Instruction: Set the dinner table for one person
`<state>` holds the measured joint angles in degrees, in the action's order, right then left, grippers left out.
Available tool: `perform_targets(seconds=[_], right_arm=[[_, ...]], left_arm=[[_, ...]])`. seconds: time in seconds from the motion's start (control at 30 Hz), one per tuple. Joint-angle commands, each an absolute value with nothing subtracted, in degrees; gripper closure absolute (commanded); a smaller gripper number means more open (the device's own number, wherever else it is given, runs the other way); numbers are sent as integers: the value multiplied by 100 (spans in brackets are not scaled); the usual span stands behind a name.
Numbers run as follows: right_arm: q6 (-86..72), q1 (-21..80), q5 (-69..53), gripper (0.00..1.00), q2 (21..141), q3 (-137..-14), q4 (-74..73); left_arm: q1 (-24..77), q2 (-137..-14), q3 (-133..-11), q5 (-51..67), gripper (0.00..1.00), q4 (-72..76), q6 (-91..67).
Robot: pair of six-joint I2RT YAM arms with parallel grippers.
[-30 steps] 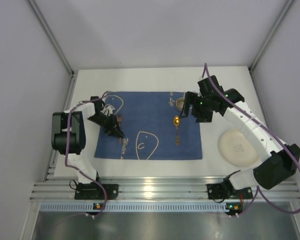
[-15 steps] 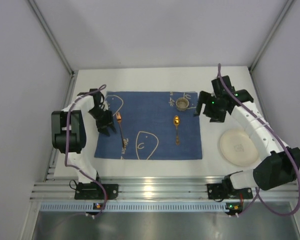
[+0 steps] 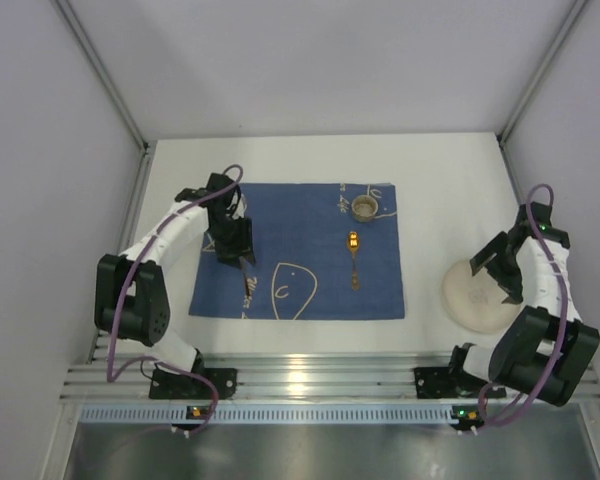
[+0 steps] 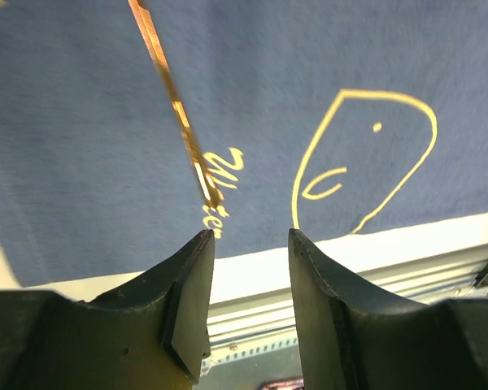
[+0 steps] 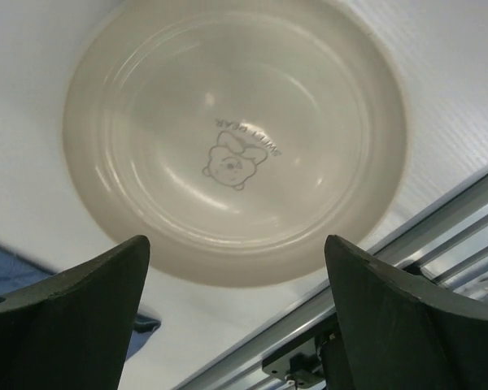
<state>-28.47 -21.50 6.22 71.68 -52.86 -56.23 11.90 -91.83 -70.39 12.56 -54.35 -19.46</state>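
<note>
My right gripper will next lower to the plate's rim away from the cloth [image 5: 381,205], open fingers on both sides of that rim, as the plate lies on bare table beside the cloth.
The white dinner table [image 3: 435,180] carries a blue cloth [image 3: 300,262]. On the cloth lie a copper fork [image 3: 247,287] at the left, a gold spoon [image 3: 353,255] and a small cup [image 3: 364,208]. My left gripper [image 3: 241,258] hovers over the fork's upper part, open and empty. In the left wrist view the fork handle [image 4: 175,110] runs up from just ahead of my left gripper [image 4: 250,236]. A cream plate [image 3: 468,298] sits on the bare table at the right. My right gripper [image 3: 495,276] is wide open above it. The plate [image 5: 236,138] fills the right wrist view, beyond my right gripper [image 5: 236,244].
The ribbed aluminium rail [image 3: 310,378] runs along the near edge, with both arm bases on it. Grey walls close in the left, back and right sides. The cloth's corner [image 5: 4,260] shows at the left of the right wrist view.
My right arm swung from beside the cup to above the plate, jaws wide. My left gripper rose and opened over the fork, which stays on the cloth.
</note>
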Motion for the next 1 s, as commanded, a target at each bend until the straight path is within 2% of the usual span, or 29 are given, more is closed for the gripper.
perform_targets(seconds=[0.0,0.07,0.2,0.4,0.67,0.8,0.97], right_arm=[[-2698,-2399,1307,10,7259,-5449,-5318],[-2707,-2469,1327,10,7417,-5415,-5213],[-2865,-2426,450,16,7821,-5028,-4398],[-3129,-2066,685,17,8708,-5079,-3859],[-3322,-1592,686,18,10175,-6256,-3692],[-3340,-1293,54,18,10738,-6889,-3384],[-3384,-1151,-430,19,10732,-7681,-3401]], left_arm=[[1571,-9088,-6820,1221,54,-5204,-2241],[1722,-9123,-6864,1230,54,-5177,-2259],[1925,-9360,-7022,1318,56,-5177,-2180],[1934,-9475,-7304,1345,58,-5326,-2030],[1934,-9211,-6944,1345,59,-5247,-2118],[1934,-9097,-6847,1327,60,-5273,-2197],[1934,-9079,-6969,1257,60,-5370,-2180]])
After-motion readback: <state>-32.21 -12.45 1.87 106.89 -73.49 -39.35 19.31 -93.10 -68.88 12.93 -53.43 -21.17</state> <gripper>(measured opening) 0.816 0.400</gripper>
